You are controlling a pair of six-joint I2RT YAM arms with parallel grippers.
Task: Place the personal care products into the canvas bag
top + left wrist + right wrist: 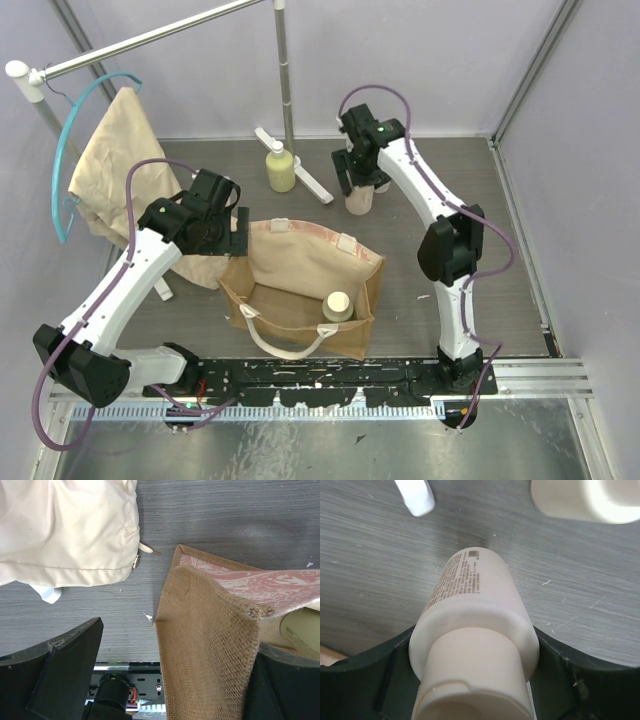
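I need to move my right gripper up, back over the bag's rim and down next, and release the cream bottle beside the olive-green bottle, because the bottom of the bag is empty there.
The tan canvas bag (300, 275) stands open in the middle of the table, and an olive-green bottle with a cream cap (338, 305) stands inside it. My left gripper (232, 235) is open astride the bag's left corner (210, 645). The burlap lies against the right finger, with a gap to the left finger (55, 675). My right gripper (360, 182) is shut on an upright cream bottle (475, 605) at the far right, with its base at the table. A second cream bottle (580, 500) stands just beyond it. The yellow-green pump bottle (281, 168) stands at the far middle.
A limp beige cloth (115, 170) on a blue hanger hangs from a metal rail at the far left and reaches the table near the bag (65, 530). The rail's upright pole (285, 80) and white foot (300, 175) stand beside the pump bottle. Grey walls close in the sides.
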